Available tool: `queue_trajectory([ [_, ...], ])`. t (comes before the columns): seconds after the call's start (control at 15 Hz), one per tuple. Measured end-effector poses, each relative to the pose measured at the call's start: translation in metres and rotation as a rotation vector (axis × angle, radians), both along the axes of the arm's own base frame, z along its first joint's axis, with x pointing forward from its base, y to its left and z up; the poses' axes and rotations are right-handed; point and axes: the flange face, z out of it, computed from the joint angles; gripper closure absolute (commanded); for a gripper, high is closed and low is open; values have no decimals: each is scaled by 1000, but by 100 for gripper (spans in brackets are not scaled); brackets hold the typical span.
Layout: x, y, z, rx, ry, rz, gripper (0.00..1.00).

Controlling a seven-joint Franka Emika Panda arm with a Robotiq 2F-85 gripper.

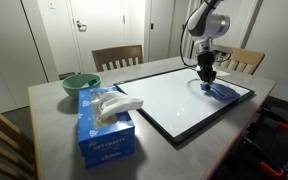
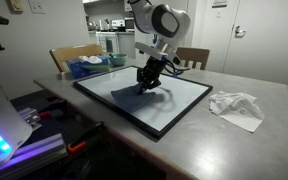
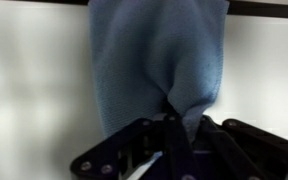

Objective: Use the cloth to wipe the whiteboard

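I will sweep the blue cloth toward the frame with my gripper, onto the board's bare end between my gripper and the crumpled white cloth. Then I will release the blue cloth.
A black-framed whiteboard lies flat on the grey table; it also shows in the other exterior view. My gripper is shut on a blue cloth and presses it onto the board near one end. In an exterior view the gripper stands over the board's middle with the cloth spread beside it. In the wrist view the cloth hangs bunched between the shut fingers, over the white surface and up to the frame edge.
A blue tissue box and a green bowl sit on the table beside the board. A crumpled white cloth lies off the board's other side. Wooden chairs stand around the table.
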Motion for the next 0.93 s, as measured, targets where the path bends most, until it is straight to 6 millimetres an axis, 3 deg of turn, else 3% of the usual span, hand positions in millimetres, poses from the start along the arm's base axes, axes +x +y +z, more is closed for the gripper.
queue_trajectory([
  [0.53, -21, -76, -4, 2, 42, -120, 98],
  [0.93, -23, -118, -3, -51, 57, -225, 98],
])
